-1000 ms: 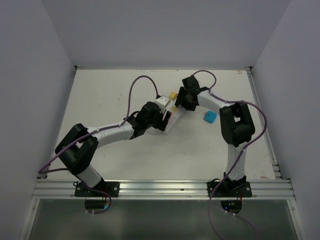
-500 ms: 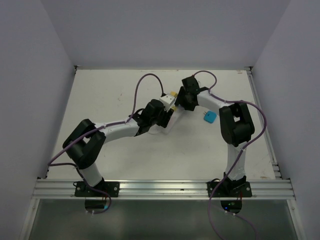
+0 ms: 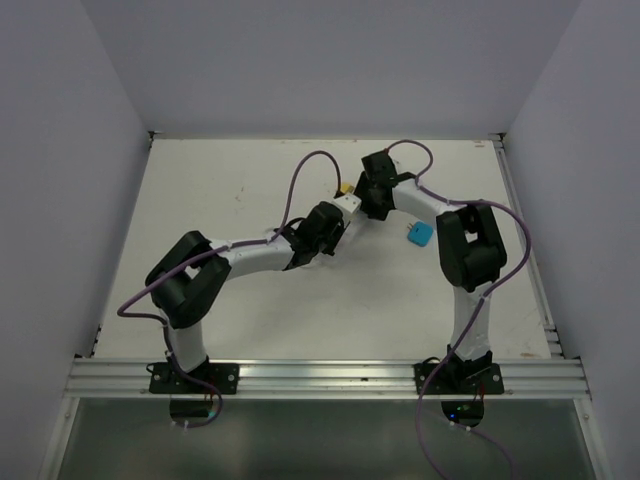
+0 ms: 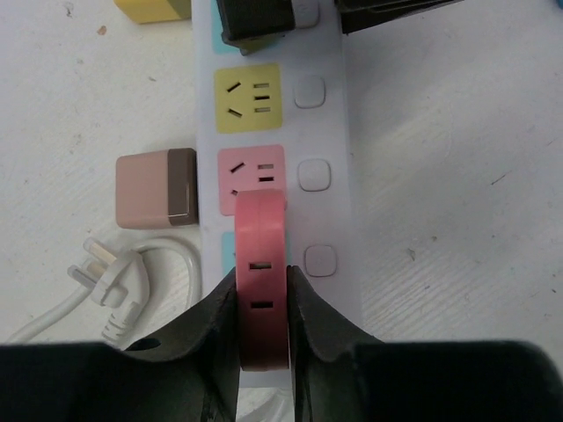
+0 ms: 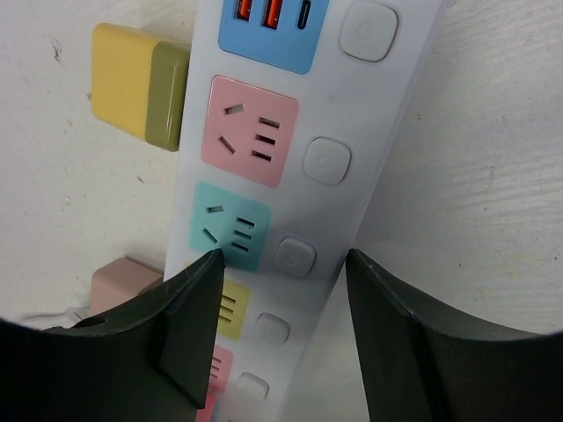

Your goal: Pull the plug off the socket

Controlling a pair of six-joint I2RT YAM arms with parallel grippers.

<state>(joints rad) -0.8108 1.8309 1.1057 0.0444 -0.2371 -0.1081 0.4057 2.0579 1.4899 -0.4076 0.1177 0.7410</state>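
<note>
The robot needs to lift its left gripper off the power strip (image 4: 327, 132), bring the red plug down onto the bare tabletop to the gripper's left in the top view, and let go.
The socket is a long white power strip (image 4: 327, 132) with pink, yellow and blue outlet faces. It also shows in the right wrist view (image 5: 352, 149) and, mostly hidden, in the top view (image 3: 348, 205). My left gripper (image 4: 261, 286) is shut on a red plug (image 4: 261, 237) that stands over the strip's blue outlet face. I cannot tell whether its pins are still in. My right gripper (image 5: 281, 264) is open and straddles the strip farther along. One of its fingers (image 5: 189, 325) lies over the strip's face and the other is at the strip's edge. In the top view the left gripper (image 3: 330, 228) and right gripper (image 3: 372, 200) are close together.
A pink cube adapter (image 4: 157, 188) and a yellow one (image 5: 139, 85) lie beside the strip. The strip's white cord and plug (image 4: 114, 281) loop near the left fingers. A blue adapter (image 3: 420, 234) lies on the table to the right.
My left arm has swung right and away from its base, bringing its gripper close to the right gripper. The right arm has barely moved.
</note>
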